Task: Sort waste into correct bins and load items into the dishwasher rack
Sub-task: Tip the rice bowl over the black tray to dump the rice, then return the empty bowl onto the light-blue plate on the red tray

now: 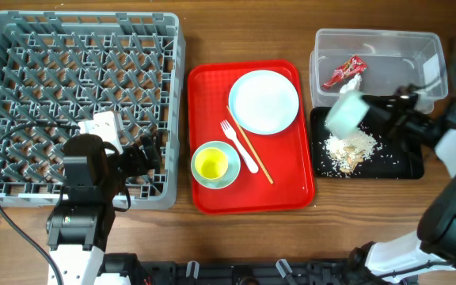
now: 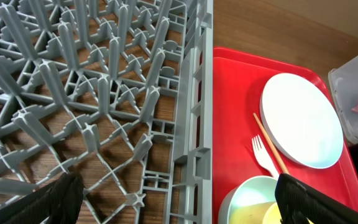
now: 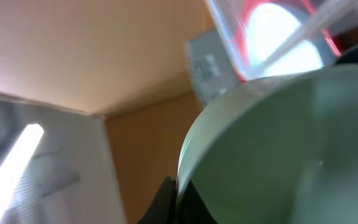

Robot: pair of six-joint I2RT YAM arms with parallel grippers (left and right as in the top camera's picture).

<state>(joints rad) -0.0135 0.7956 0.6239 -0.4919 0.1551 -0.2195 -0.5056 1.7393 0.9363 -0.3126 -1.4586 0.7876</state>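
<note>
The scraps lie in the black tray, so my right gripper should first turn to level the bowl, to get it down onto the plate.
My right gripper is shut on the rim of a pale blue-green bowl, held tilted over the black tray with whitish food scraps. The right wrist view shows the fingers pinching the bowl's edge. The clear tub holds the red wrapper and white wad. My left gripper is open and empty over the grey rack's front right corner. The plate, fork, chopsticks and a second bowl holding the yellow cup lie nearby.
The plate, fork, chopsticks and bowl with cup rest on a red serving tray between the rack and the bins. The left arm's black cable loops over the rack's front left. The tub stands directly behind the black tray.
</note>
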